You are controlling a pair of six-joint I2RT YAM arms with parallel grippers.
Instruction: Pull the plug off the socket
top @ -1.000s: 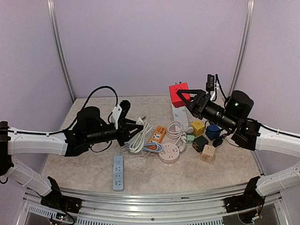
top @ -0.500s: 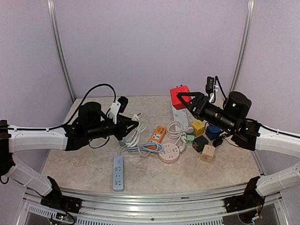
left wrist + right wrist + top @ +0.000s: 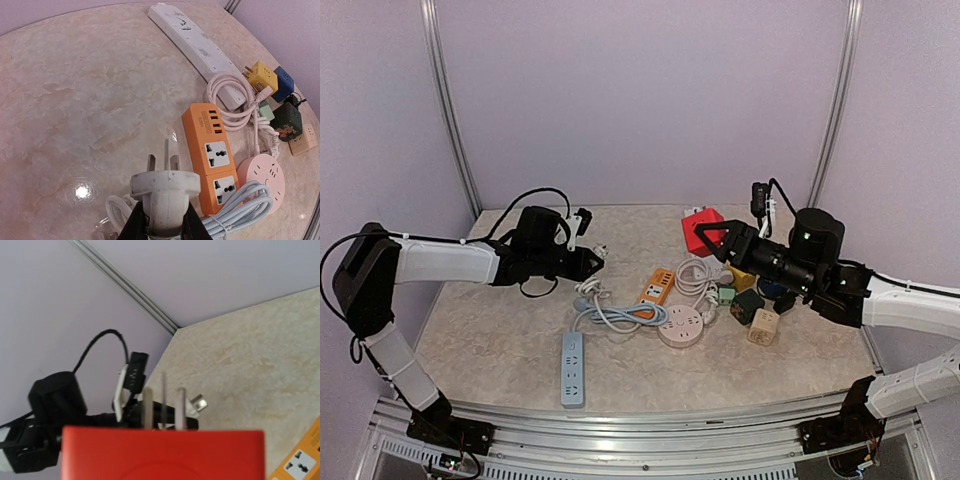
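Note:
Next, my right gripper moves back and down onto the bare tabletop between the blue-grey strip and pink round socket, clear for releasing the cube.
My left gripper (image 3: 590, 256) is shut on a white three-prong plug (image 3: 601, 249) and holds it above the table, prongs pointing away; its pale cable (image 3: 610, 316) trails down to the table. In the left wrist view the plug (image 3: 165, 192) fills the bottom centre between the fingers (image 3: 134, 225). My right gripper (image 3: 718, 238) is shut on a red cube socket (image 3: 701, 230), held in the air at the back right. In the right wrist view the red cube (image 3: 162, 452) fills the bottom, its three prongs (image 3: 163, 401) sticking up. Plug and cube are well apart.
An orange power strip (image 3: 658, 286), a pink round socket (image 3: 681, 326) and a coiled white cord (image 3: 695, 272) lie mid-table. Several small cube adapters (image 3: 760, 305) sit at the right. A blue-grey strip (image 3: 573, 368) lies near the front. A long white strip (image 3: 195, 42) lies at the back.
My left arm has swung back and left, carrying the plug down toward the table. My right gripper has lowered with the red cube.

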